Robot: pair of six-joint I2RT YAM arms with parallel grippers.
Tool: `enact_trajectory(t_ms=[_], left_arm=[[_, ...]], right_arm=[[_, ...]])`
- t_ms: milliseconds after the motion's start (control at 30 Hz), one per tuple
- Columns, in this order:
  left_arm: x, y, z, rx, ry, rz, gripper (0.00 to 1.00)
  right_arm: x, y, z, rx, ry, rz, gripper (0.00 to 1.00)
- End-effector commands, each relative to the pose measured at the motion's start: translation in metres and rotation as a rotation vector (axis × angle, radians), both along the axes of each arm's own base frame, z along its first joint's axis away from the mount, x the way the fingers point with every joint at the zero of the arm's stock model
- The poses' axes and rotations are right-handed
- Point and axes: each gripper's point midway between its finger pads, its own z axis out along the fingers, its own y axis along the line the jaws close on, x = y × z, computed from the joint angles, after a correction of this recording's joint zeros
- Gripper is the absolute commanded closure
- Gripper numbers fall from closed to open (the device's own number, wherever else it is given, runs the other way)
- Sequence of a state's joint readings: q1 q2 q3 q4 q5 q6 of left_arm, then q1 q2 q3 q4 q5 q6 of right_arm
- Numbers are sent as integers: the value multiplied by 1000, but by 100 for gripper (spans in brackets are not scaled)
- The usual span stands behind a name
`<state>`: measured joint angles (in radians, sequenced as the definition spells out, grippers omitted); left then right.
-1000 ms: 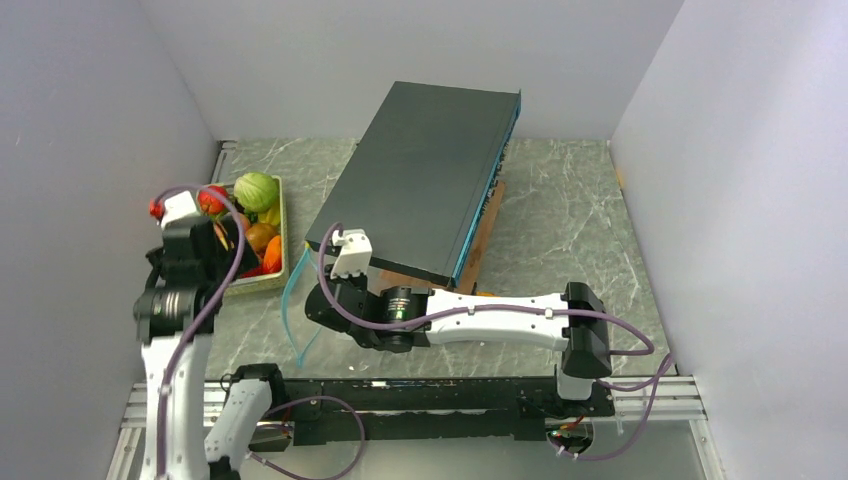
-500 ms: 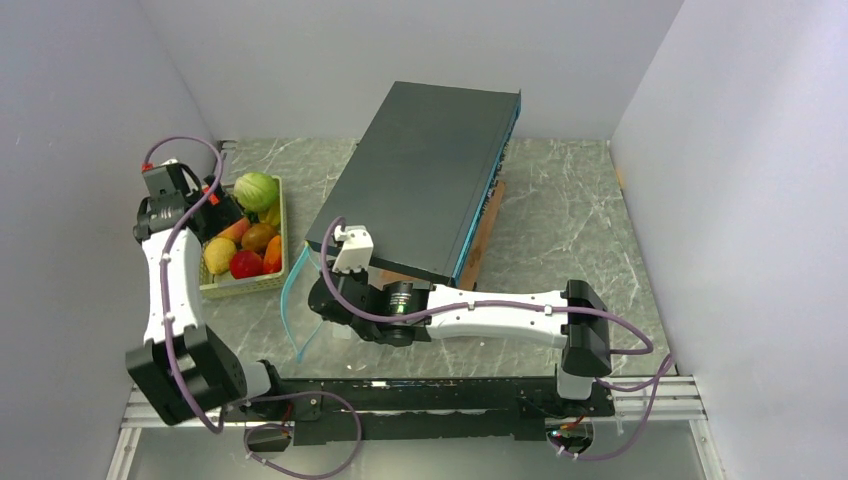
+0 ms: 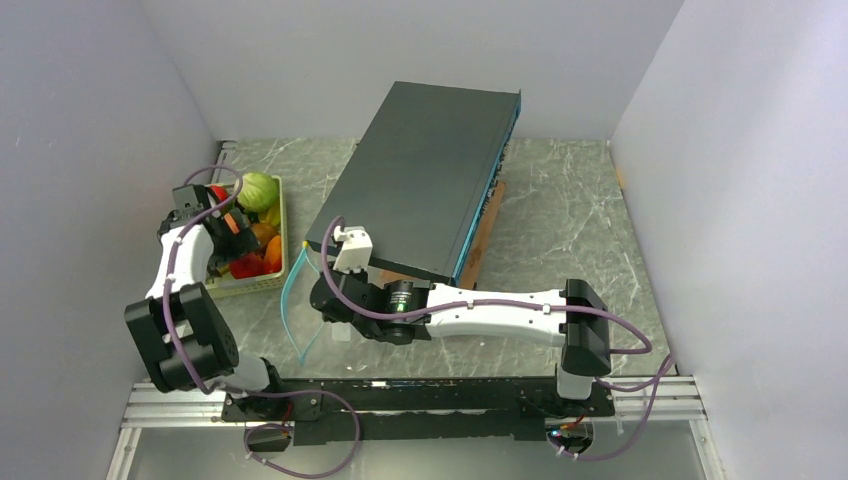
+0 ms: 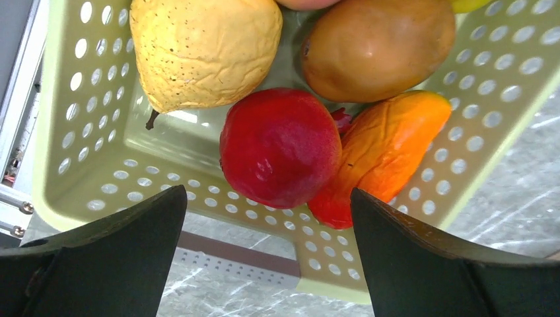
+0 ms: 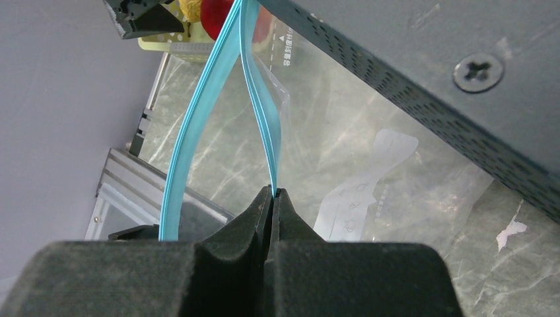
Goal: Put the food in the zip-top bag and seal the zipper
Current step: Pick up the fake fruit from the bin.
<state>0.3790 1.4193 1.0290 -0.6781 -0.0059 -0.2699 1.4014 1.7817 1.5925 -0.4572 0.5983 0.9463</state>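
Note:
The red pomegranate needs my left gripper to go down into the basket's near end first and then close around it.
The food lies in a pale yellow-green slotted basket (image 3: 278, 215): a green cabbage-like ball (image 3: 257, 190), a red pomegranate (image 4: 280, 148), a yellow pear-like piece (image 4: 201, 49), a brown piece (image 4: 376, 46) and an orange piece (image 4: 389, 152). My left gripper (image 3: 235, 245) hangs open and empty just above the basket's near end (image 4: 267, 264), jaws either side of the pomegranate. My right gripper (image 5: 272, 193) (image 3: 318, 295) is shut on one side of the teal-blue zipper (image 5: 261, 112) of the clear zip-top bag (image 5: 343, 145). It holds the mouth up and parted, right of the basket.
A big dark slab (image 3: 425, 180) with a blue edge leans on a brown board (image 3: 485, 240) just behind the bag and overhangs it (image 5: 429, 66). Grey walls close in left and right. The metal rail (image 3: 400, 385) runs along the near edge.
My left arm has swung from a raised pose beside the basket to reach down over it, gripper open above the fruit. My right gripper has kept holding the bag's strip, barely shifting.

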Motion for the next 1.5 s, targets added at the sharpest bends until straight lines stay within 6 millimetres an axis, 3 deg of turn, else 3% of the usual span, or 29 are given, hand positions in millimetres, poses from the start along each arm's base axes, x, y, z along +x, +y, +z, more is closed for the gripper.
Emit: enact_trajectory(t_ms=[0, 267, 467, 600, 933, 1033, 1300, 1467], left_arm=[[5, 7, -3, 47, 28, -30, 0], [20, 10, -18, 25, 57, -69, 3], [19, 10, -24, 21, 86, -73, 18], [19, 11, -13, 44, 49, -71, 37], [17, 9, 13, 71, -29, -80, 66], [15, 8, 27, 90, -73, -75, 82], [5, -1, 58, 175, -159, -69, 99], [-1, -8, 76, 250, -193, -62, 100]], right_arm=[[1, -2, 20, 68, 0, 5, 100], [0, 1, 20, 74, -2, 12, 100], [1, 3, 27, 85, -11, 18, 100], [3, 2, 29, 80, -26, 6, 100], [7, 4, 23, 45, -45, 3, 100], [8, 3, 14, 32, -44, -2, 100], [9, 8, 10, 29, -45, 1, 100], [8, 12, 8, 7, -43, 17, 100]])
